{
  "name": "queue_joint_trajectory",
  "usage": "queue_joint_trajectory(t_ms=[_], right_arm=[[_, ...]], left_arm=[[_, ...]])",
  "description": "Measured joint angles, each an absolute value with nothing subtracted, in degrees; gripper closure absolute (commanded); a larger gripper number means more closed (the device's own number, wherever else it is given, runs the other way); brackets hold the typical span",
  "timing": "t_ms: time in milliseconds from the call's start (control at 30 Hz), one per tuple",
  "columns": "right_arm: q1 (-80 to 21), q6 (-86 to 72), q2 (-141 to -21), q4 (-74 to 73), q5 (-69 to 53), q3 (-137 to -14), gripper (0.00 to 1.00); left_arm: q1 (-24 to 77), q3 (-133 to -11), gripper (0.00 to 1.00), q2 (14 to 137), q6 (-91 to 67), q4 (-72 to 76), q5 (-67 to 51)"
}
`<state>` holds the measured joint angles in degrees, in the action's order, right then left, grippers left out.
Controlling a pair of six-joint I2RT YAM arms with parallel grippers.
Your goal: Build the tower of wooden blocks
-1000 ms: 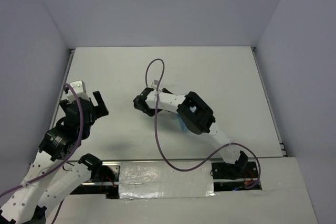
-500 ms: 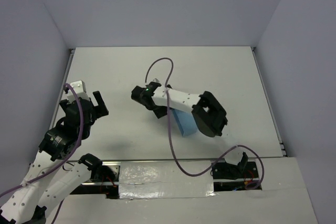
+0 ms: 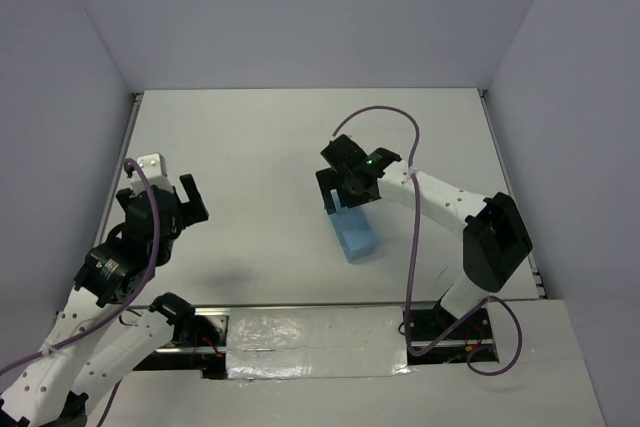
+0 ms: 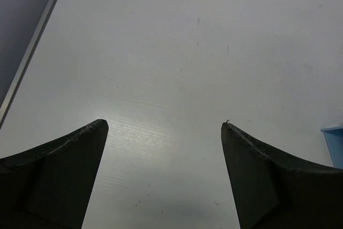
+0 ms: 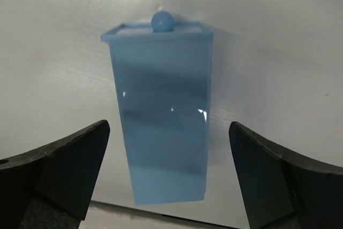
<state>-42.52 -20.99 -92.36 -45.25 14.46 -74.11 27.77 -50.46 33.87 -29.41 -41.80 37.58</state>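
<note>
My right gripper lowers to the light blue box (image 3: 354, 235) next and closes on the box's long sides.
No wood block tower or loose wooden block shows in any view. My right gripper (image 3: 344, 197) is open and hangs just over the far end of a light blue rectangular box (image 3: 354, 235). In the right wrist view the box (image 5: 161, 116) lies lengthwise between my spread fingers (image 5: 69, 159), and its lid carries a round knob (image 5: 162, 21). The fingers do not touch the box. My left gripper (image 3: 170, 187) is open at the left of the table, and only bare table lies between its fingertips (image 4: 96, 132).
The white table (image 3: 250, 137) is ringed by grey walls, with a raised edge strip (image 3: 131, 147) along the left. A corner of the blue box (image 4: 334, 143) shows at the right border of the left wrist view. A purple cable (image 3: 385, 117) loops above the right arm.
My right gripper has opened and swung right, from left of the box to above its far end. The box, earlier covered by the arm, now shows. The left arm has barely moved.
</note>
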Motion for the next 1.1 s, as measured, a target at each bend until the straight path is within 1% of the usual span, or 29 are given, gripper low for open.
queue_joint_trajectory(t_ms=[100, 300, 400, 467, 533, 600, 633, 700, 800, 900, 1100], right_arm=[[-42.50, -19.51, -92.40, -43.75, 10.87, -70.08, 0.00], [-41.23, -17.96, -93.32, -40.25, 8.27, -68.23, 0.01], [-40.51, -17.65, -94.04, -38.30, 7.01, -66.92, 0.02], [-40.34, -17.61, -94.87, -37.36, 6.15, -66.15, 0.05], [-40.34, -17.39, -95.88, -36.86, 5.45, -65.87, 0.19], [-40.34, -17.12, -96.53, -36.47, 5.32, -65.87, 0.36], [-40.34, -17.17, -96.57, -36.32, 5.37, -65.87, 0.48], [-40.34, -17.41, -96.57, -36.32, 5.89, -65.87, 0.57], [-40.34, -17.54, -96.57, -37.06, 7.86, -66.08, 0.60], [-40.34, -17.76, -96.82, -40.36, 12.10, -67.96, 0.61], [-40.07, -19.57, -102.85, -49.30, 25.78, -79.29, 0.61]], left_arm=[[27.90, -50.24, 0.00, 34.00, -28.62, -41.52, 36.88], [27.97, -50.24, 0.01, 34.52, -28.42, -41.47, 36.01], [28.01, -50.24, 0.01, 34.57, -28.40, -41.41, 35.68], [28.03, -50.24, 0.00, 34.81, -28.40, -41.32, 35.62], [28.05, -50.24, 0.00, 35.05, -28.40, -41.23, 35.62], [28.05, -50.24, 0.00, 35.16, -28.40, -41.19, 35.59], [28.08, -50.24, 0.00, 35.16, -28.40, -41.12, 35.59], [28.08, -50.24, 0.00, 35.14, -28.40, -41.04, 35.59], [28.08, -50.24, 0.00, 35.14, -28.40, -41.04, 35.59], [28.12, -50.24, 0.01, 35.14, -28.40, -41.04, 35.59], [28.23, -50.24, 0.00, 35.14, -28.40, -41.04, 35.62]])
